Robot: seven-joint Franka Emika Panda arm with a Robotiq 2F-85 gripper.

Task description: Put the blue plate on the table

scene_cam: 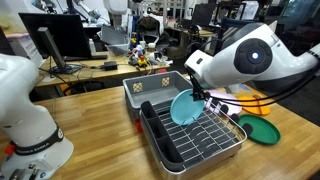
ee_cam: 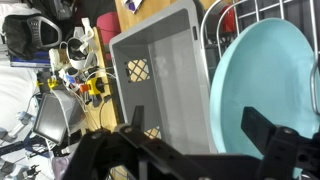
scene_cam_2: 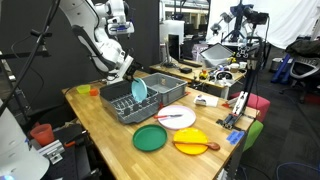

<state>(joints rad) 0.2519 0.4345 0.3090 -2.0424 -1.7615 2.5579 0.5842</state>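
My gripper should lower a little at the plate's top edge and close both fingers onto the plate's rim [scene_cam: 190,92] [ee_cam: 216,136] next, since that rim is lined up between the open fingers.
The blue plate [scene_cam: 185,106] stands on edge in the wire rack [scene_cam: 216,136], next to the grey bin [scene_cam: 150,86]. It also shows in an exterior view [scene_cam_2: 139,89] and fills the right side of the wrist view [ee_cam: 270,90]. My gripper [scene_cam: 201,94] [scene_cam_2: 128,72] is right at the plate's top edge. In the wrist view my gripper [ee_cam: 200,125] is open. Its two dark fingers stand wide apart, with the plate's rim between them and not clamped. The wooden table [scene_cam: 100,108] [scene_cam_2: 105,130] carries the bin and rack.
A dark green plate [scene_cam: 263,131] [scene_cam_2: 151,138], an orange plate [scene_cam_2: 192,143] and a white plate [scene_cam_2: 177,117] lie on the table beside the rack. The grey bin [ee_cam: 160,70] is empty. Cluttered desks stand behind, and another white robot arm [scene_cam: 30,110] is close by.
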